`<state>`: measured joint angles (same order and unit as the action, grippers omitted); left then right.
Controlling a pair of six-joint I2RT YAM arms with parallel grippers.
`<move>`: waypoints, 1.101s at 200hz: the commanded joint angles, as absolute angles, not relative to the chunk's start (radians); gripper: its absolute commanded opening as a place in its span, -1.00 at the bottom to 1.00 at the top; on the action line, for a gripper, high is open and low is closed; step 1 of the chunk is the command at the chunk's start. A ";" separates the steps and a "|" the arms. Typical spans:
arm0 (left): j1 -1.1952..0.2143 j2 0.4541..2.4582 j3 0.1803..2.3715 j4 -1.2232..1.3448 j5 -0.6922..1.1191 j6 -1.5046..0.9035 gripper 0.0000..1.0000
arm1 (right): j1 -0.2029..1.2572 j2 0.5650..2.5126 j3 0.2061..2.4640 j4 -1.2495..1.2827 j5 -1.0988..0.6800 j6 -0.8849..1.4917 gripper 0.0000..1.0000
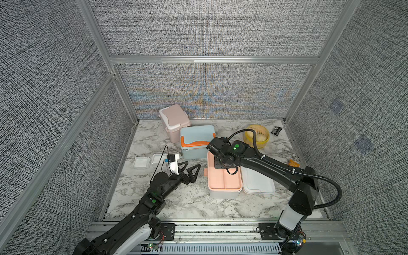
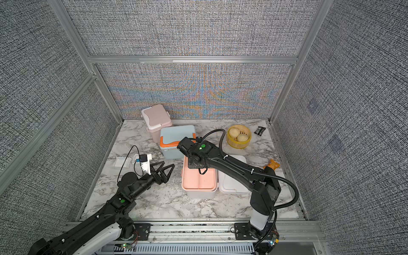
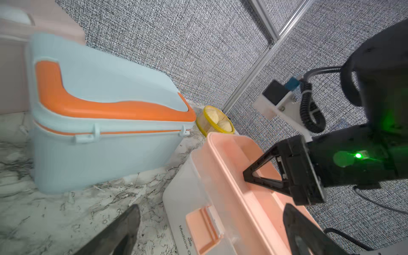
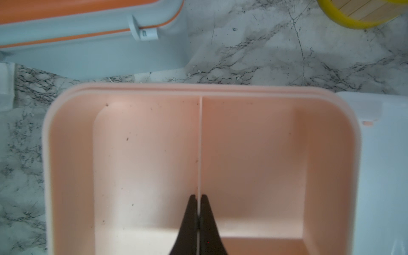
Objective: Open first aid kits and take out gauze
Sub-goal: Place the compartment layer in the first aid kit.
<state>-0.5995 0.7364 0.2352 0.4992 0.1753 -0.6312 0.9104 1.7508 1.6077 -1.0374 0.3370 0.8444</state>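
I should next lower the tray into the white first aid kit (image 1: 223,194) with my right gripper and let go of the tray's divider, because the tray's peach side is still above the kit's rim.
The white first aid kit (image 1: 223,194) stands open with its lid (image 1: 259,184) flipped to the right and a peach tray (image 4: 143,154) on top. My right gripper (image 4: 198,196) is shut on the tray's thin middle divider (image 4: 200,143). My left gripper (image 1: 193,164) hovers open just left of this kit, facing its peach latch (image 3: 202,229). The light blue kit (image 1: 197,141) and the pink kit (image 1: 174,120) stand closed behind. Two gauze pads (image 1: 140,162) (image 1: 157,157) lie on the table at the left.
A yellow basket (image 1: 263,143) with buns sits at the back right, with a small black packet (image 1: 276,130) beyond it. An orange wrapper (image 1: 293,163) lies by the right wall. Grey walls enclose the marble table (image 1: 187,205) on three sides.
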 commanded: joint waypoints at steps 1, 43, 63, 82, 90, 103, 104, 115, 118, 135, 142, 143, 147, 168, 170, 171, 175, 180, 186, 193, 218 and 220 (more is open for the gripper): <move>-0.598 0.728 0.234 0.483 0.150 -0.609 1.00 | 0.911 1.769 1.614 -1.091 0.353 0.878 -1.00; -0.598 0.765 0.239 0.507 0.169 -0.617 1.00 | 0.910 1.796 1.609 -1.094 0.354 0.868 -1.00; -0.598 0.772 0.238 0.512 0.171 -0.618 1.00 | 0.907 1.796 1.606 -1.100 0.360 0.867 -1.00; -0.599 0.772 0.238 0.512 0.170 -0.618 1.00 | 0.898 1.788 1.602 -1.090 0.363 0.861 -1.00; -0.598 0.771 0.238 0.512 0.170 -0.618 0.99 | 0.894 1.785 1.601 -1.084 0.363 0.857 -1.00; -0.598 0.770 0.238 0.512 0.171 -0.617 1.00 | 0.886 1.781 1.598 -1.077 0.359 0.851 -1.00; -0.598 0.769 0.238 0.512 0.170 -0.617 1.00 | 0.886 1.782 1.598 -1.076 0.359 0.851 -1.00; -0.599 0.769 0.237 0.512 0.170 -0.617 0.99 | 0.881 1.781 1.600 -1.071 0.357 0.847 -1.00; -0.599 0.769 0.237 0.512 0.171 -0.617 1.00 | 0.879 1.782 1.600 -1.071 0.357 0.844 -1.00; -0.599 0.768 0.238 0.512 0.170 -0.617 1.00 | 0.873 1.786 1.599 -1.063 0.347 0.839 -1.00; -0.598 0.767 0.237 0.512 0.170 -0.618 1.00 | 0.873 1.789 1.600 -1.059 0.342 0.835 -1.00; -0.598 0.766 0.237 0.512 0.170 -0.618 1.00 | 0.873 1.790 1.600 -1.058 0.341 0.836 -1.00; -0.598 0.766 0.237 0.512 0.170 -0.618 1.00 | 0.873 1.791 1.599 -1.056 0.337 0.835 -1.00; -0.598 0.764 0.236 0.511 0.172 -0.617 0.99 | 0.873 1.802 1.597 -1.039 0.317 0.830 -1.00; -0.599 0.764 0.236 0.511 0.172 -0.617 0.99 | 0.873 1.803 1.597 -1.039 0.315 0.830 -1.00; -0.599 0.764 0.236 0.511 0.172 -0.617 0.99 | 0.873 1.803 1.598 -1.038 0.314 0.830 -1.00; -0.598 0.764 0.236 0.511 0.172 -0.617 0.99 | 0.873 1.805 1.597 -1.036 0.313 0.829 -1.00; -0.598 0.764 0.236 0.511 0.172 -0.617 1.00 | 0.873 1.807 1.599 -1.034 0.313 0.828 -1.00; -0.598 0.764 0.237 0.511 0.172 -0.617 1.00 | 0.872 1.810 1.599 -1.032 0.313 0.828 -1.00; -0.598 0.764 0.235 0.511 0.172 -0.617 0.99 | 0.872 1.812 1.600 -1.030 0.313 0.827 -1.00; -0.598 0.765 0.236 0.511 0.172 -0.617 0.99 | 0.870 1.818 1.599 -1.021 0.314 0.822 -1.00; -0.599 0.764 0.237 0.511 0.172 -0.617 0.99 | 0.869 1.818 1.600 -1.020 0.313 0.822 -1.00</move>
<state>-0.5995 0.7650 0.2333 0.4923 0.1612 -0.6277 0.8707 1.8130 1.5959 -1.0348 0.3111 0.8272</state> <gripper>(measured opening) 0.998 0.049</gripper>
